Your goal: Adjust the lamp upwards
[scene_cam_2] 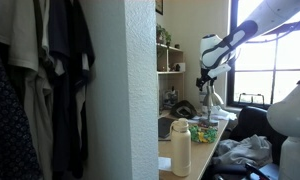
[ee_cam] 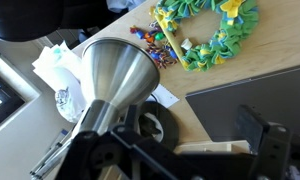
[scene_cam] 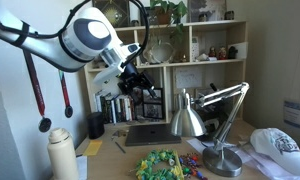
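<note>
I will next bring my open gripper down and across onto the shade's narrow neck (scene_cam: 185,100) (ee_cam: 97,117), because it sits lower and to my gripper's left in the wrist view.
The silver lamp stands on the desk in an exterior view. Its bell-shaped shade (scene_cam: 187,115) points down, its jointed arm (scene_cam: 228,97) slopes up to the right, and its round base (scene_cam: 223,161) is near the front. In the wrist view the shade (ee_cam: 116,74) fills the left middle. My gripper (scene_cam: 140,82) hangs in the air up and to the left of the shade, apart from it. It also shows small in an exterior view (scene_cam_2: 207,80). In the wrist view its fingers (ee_cam: 180,160) are spread wide with nothing between them.
A colourful wreath (scene_cam: 160,165) (ee_cam: 205,35) lies at the desk front. A dark laptop (scene_cam: 150,134) (ee_cam: 252,92) lies under my gripper. A white bottle (scene_cam: 60,152) (scene_cam_2: 180,146) and a black cup (scene_cam: 95,125) stand nearby, with shelves (scene_cam: 195,50) behind. A white cap (scene_cam: 280,146) lies beside the lamp.
</note>
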`<state>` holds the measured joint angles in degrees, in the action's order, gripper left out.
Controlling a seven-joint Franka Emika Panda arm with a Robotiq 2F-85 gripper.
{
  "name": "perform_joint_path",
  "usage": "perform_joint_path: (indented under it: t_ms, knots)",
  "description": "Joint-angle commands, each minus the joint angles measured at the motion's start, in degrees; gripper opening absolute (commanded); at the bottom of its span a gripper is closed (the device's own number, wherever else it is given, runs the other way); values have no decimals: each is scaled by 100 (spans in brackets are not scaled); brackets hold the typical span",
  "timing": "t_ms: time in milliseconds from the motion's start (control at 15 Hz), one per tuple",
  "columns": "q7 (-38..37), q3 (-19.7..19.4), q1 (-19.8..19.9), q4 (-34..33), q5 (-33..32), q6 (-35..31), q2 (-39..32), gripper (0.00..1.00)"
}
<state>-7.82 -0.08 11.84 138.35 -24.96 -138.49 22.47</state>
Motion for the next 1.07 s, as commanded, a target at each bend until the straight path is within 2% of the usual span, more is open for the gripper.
perform_joint_path:
  t_ms: [0,467,1000]
  knots:
    - [-587,52,268,-293,-442,-269,-365,100]
    - [-1767,-47,549,-586,-1175,-251,-794,100]
    - [-2747,-403,525,-886,-1794,-472,-1338,100]
